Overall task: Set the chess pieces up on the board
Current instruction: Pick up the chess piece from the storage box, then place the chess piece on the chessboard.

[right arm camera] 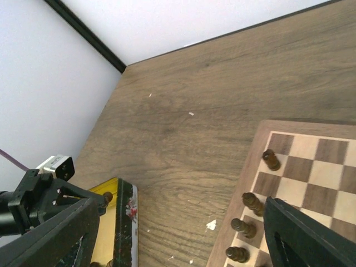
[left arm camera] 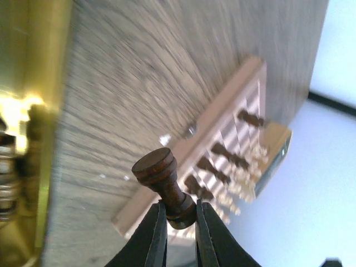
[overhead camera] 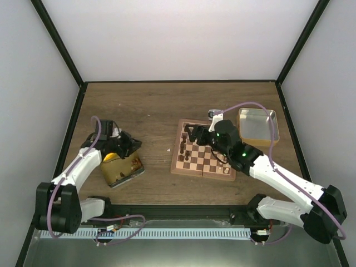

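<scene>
Next, my left gripper swings from the gold tin (overhead camera: 122,169) to the board's near corner on the tin's side. It then lowers to release the piece, since that square is empty.
My left gripper (overhead camera: 129,146) hangs over the gold tin (overhead camera: 122,169), shut on a dark brown chess piece (left arm camera: 161,175). The piece's round base points away from the fingers (left arm camera: 156,233). The board (overhead camera: 177,167) lies right of centre, with dark pieces (left arm camera: 225,156) along its near-left files and cream pieces (left arm camera: 245,178) on the right side. My right gripper (overhead camera: 192,133) hovers open above the board's far left corner. Nothing sits between its fingers (right arm camera: 300,233); several dark pieces (right arm camera: 251,203) stand just beside the right finger.
A silver tin (overhead camera: 257,127) sits behind the board at the right. The gold tin (right arm camera: 119,222) holds more pieces at the left. Black frame posts and white walls close in the table on three sides.
</scene>
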### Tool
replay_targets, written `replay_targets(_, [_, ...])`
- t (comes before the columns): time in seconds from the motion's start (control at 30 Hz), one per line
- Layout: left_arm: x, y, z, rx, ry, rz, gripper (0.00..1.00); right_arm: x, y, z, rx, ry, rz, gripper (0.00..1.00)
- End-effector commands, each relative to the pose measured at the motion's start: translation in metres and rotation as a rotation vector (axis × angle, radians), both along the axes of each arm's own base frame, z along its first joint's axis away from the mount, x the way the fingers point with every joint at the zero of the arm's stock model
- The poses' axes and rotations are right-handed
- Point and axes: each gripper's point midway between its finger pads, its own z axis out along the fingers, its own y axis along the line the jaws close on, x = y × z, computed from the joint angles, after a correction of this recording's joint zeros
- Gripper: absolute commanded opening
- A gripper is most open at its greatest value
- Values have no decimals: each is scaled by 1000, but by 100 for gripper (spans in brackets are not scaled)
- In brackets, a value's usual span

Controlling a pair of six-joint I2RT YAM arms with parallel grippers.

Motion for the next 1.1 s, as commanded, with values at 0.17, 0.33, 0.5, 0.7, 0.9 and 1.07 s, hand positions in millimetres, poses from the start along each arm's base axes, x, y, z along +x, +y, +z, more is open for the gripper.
replay_targets(0.17, [-13,-89,35,-85,-99,-385,4,3,-61,41,-8,-92,-268,84])
replay_targets(0.33, [-46,-116,12,-115,9,-525,4,-1,-72,47,1,-116,-301,84])
replay_targets(0.5, [-71,-149,7,-190,86,-623,4,-1,-74,41,0,-100,-313,84])
replay_targets(0.7, [-76,-177,2,-257,137,-630,4,-3,-76,39,7,-96,-315,84])
replay_targets(0.9, [-75,-192,-7,-290,211,-617,4,-5,-81,42,23,-111,-328,84])
replay_targets(1.07, [-80,-193,-22,-271,282,-594,4,-7,-84,43,31,-113,-338,84])
